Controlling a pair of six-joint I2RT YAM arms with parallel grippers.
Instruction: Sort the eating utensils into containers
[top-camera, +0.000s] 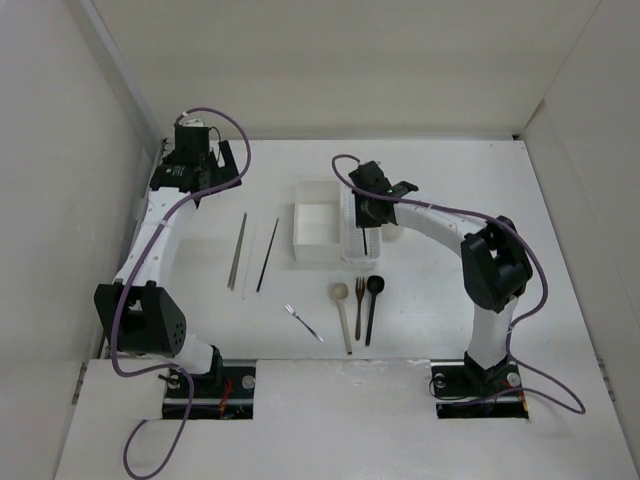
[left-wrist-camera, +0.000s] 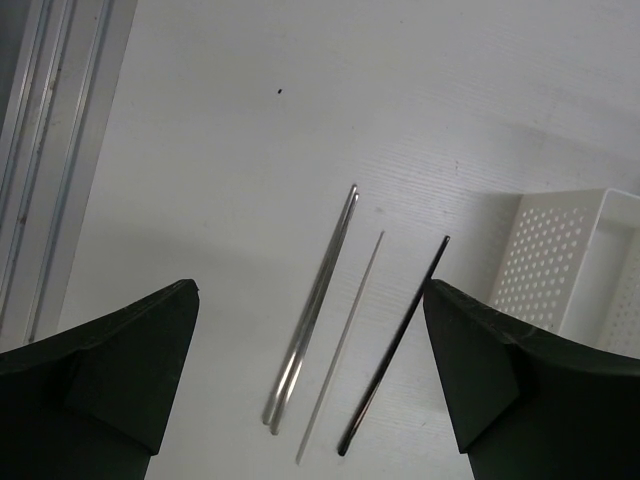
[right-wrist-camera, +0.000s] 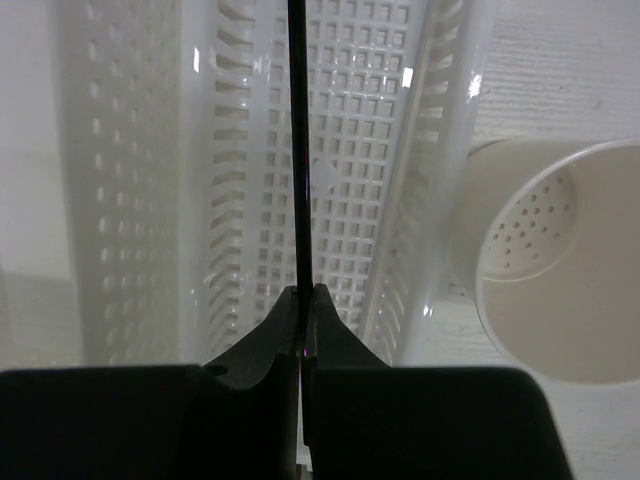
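The dark chopstick already lies lengthwise between the tray's long sides, so my right gripper lowers slightly into the white perforated tray (top-camera: 361, 230) (right-wrist-camera: 316, 182) next, then opens.
My right gripper (right-wrist-camera: 304, 292) is shut on a dark chopstick (right-wrist-camera: 298, 150) and holds it lengthwise over the white perforated tray (right-wrist-camera: 370, 150); from above the gripper (top-camera: 366, 222) is over the tray (top-camera: 350, 235). The beige cup (right-wrist-camera: 560, 270) stands right of the tray. The white square box (top-camera: 318, 232) sits left of it. My left gripper (left-wrist-camera: 310, 288) is open and empty, above a silver chopstick pair (left-wrist-camera: 315, 310), a thin pale chopstick (left-wrist-camera: 345, 340) and a dark chopstick (left-wrist-camera: 395, 345). A silver fork (top-camera: 303, 322), pale wooden spoon (top-camera: 342, 312), brown fork (top-camera: 358, 303) and black spoon (top-camera: 372, 305) lie near the front.
White walls close in the table on the left, back and right. The left gripper (top-camera: 225, 165) sits near the back left corner. The box's perforated side (left-wrist-camera: 555, 260) shows right of the loose chopsticks. Both arm bases stand at the near edge.
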